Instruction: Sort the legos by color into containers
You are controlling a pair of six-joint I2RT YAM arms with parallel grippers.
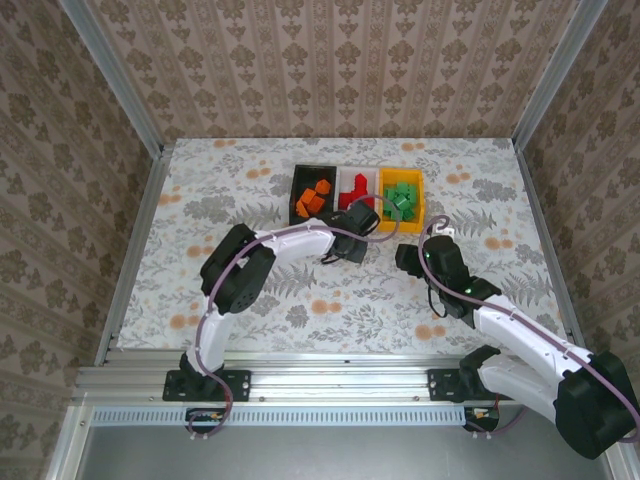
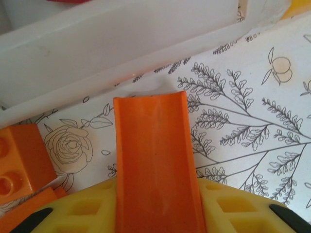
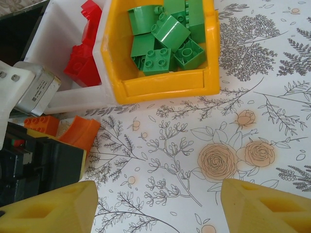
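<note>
The other sorted orange legos lie outward. I need to move my left gripper up and outward over the black container (image 1: 314, 194) next and let go of the curved orange lego.
My left gripper (image 2: 156, 204) is shut on a curved orange lego (image 2: 154, 155), low over the tablecloth just in front of the white container (image 2: 121, 43). A second orange lego (image 2: 19, 162) lies on the cloth to its left. The three containers stand in a row: black (image 1: 300, 188) with orange legos (image 1: 314, 200), white (image 1: 356, 174) with red legos (image 3: 87, 53), yellow (image 3: 165, 85) with green legos (image 3: 165, 34). My right gripper (image 3: 158, 199) stands open over bare cloth in front of the yellow container, with nothing between its fingers.
The left arm (image 1: 290, 240) reaches across the middle of the table to the containers' front. The right arm (image 1: 480, 300) lies along the right side. Metal frame rails (image 1: 130, 250) edge the floral tablecloth on both sides.
</note>
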